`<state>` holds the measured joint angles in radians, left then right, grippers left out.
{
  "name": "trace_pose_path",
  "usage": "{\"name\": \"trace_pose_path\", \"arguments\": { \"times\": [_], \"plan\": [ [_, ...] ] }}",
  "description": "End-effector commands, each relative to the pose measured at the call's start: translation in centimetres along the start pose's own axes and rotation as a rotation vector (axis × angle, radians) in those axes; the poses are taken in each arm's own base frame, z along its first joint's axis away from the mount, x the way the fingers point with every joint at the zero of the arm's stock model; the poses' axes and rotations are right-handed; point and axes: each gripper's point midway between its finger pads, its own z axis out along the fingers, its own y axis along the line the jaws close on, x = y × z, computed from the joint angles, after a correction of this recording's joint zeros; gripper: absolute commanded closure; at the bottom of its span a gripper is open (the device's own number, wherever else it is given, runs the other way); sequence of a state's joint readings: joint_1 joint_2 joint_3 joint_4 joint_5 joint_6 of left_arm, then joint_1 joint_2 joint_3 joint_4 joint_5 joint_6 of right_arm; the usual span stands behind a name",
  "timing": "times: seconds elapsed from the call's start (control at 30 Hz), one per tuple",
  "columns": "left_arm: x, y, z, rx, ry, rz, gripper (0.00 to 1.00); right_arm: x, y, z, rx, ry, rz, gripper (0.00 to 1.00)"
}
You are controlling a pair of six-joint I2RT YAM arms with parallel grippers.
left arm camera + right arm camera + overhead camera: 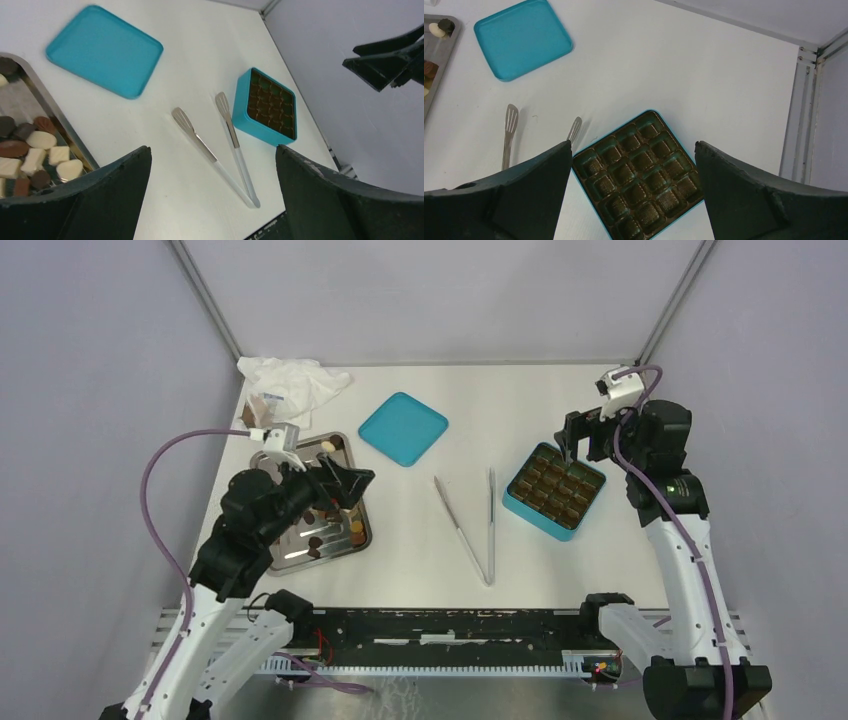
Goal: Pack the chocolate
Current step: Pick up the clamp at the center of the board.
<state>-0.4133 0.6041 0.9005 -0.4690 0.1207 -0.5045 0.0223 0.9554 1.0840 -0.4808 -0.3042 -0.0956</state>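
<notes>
The robot will next lower its left gripper across onto the tongs' tray-side arm. That arm is below the gripper and to its right in the top view, spread clear of the other arm.
The chocolate point(335, 530) lies as several small dark, light brown and cream pieces in a steel tray point(310, 566) at the left. My left gripper point(355, 488) hovers open and empty over the tray's right side; its wrist view shows pieces of chocolate point(35, 155) at the lower left. A teal box point(555, 490) with brown grid cells stands at the right, its cells empty. My right gripper point(580, 445) hangs open above the box's far edge, and the box point(639, 172) shows between its fingers. A dark piece of chocolate point(444, 25) shows at that view's top left.
Metal tongs point(470, 530) lie in a V between tray and box. The flat teal lid point(403, 428) rests behind them. A crumpled white plastic bag point(290, 385) sits at the back left corner. Grey walls enclose the table.
</notes>
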Motion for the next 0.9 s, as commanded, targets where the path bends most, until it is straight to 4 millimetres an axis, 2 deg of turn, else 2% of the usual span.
{"name": "trace_pose_path", "arguments": {
  "times": [0.0, 0.13, 0.23, 0.37, 0.47, 0.63, 0.7, 0.77, 0.8, 0.87],
  "plan": [
    [2.6, -2.1, 1.4, 0.1, 0.069, -0.06, 0.02, -0.9, 0.1, 0.2, -0.024, -0.053, 0.037, 0.02],
    [5.8, -2.9, 3.2, 0.078, 0.154, -0.012, 0.01, -0.3, 2.5, 0.6, -0.195, -0.062, -0.03, 0.02],
    [7.2, -3.6, 4.4, 0.063, 0.178, 0.011, 0.01, 0.3, 5.4, 0.3, -0.395, -0.098, -0.15, 0.02],
    [9.0, -4.1, 6.0, 0.057, 0.192, -0.027, 0.01, 1.9, 7.2, 0.2, -0.52, -0.119, -0.238, 0.02],
    [10.8, -3.9, 7.2, 0.013, 0.224, -0.114, 0.01, 3.8, 7.4, 0.8, -0.543, -0.116, -0.267, 0.02],
    [13.8, -1.9, 9.1, -0.168, 0.27, -0.267, 0.03, 7.0, 6.3, 2.3, -0.484, -0.074, -0.301, 0.02],
    [15.1, -0.9, 9.7, -0.28, 0.291, -0.294, 0.11, 7.8, 6.2, 2.6, -0.482, -0.067, -0.288, 0.02],
    [16.1, -0.4, 10.1, -0.388, 0.305, -0.296, 0.25, 8.5, 6.0, 2.8, -0.471, -0.071, -0.279, 0.02],
    [16.9, -0.3, 10.3, -0.429, 0.319, -0.281, 0.35, 8.9, 6.0, 2.9, -0.468, -0.073, -0.275, 0.02],
    [18.4, -0.2, 10.9, -0.51, 0.358, -0.256, 0.48, 9.5, 5.9, 2.9, -0.465, -0.076, -0.282, 0.02]
  ]
}}
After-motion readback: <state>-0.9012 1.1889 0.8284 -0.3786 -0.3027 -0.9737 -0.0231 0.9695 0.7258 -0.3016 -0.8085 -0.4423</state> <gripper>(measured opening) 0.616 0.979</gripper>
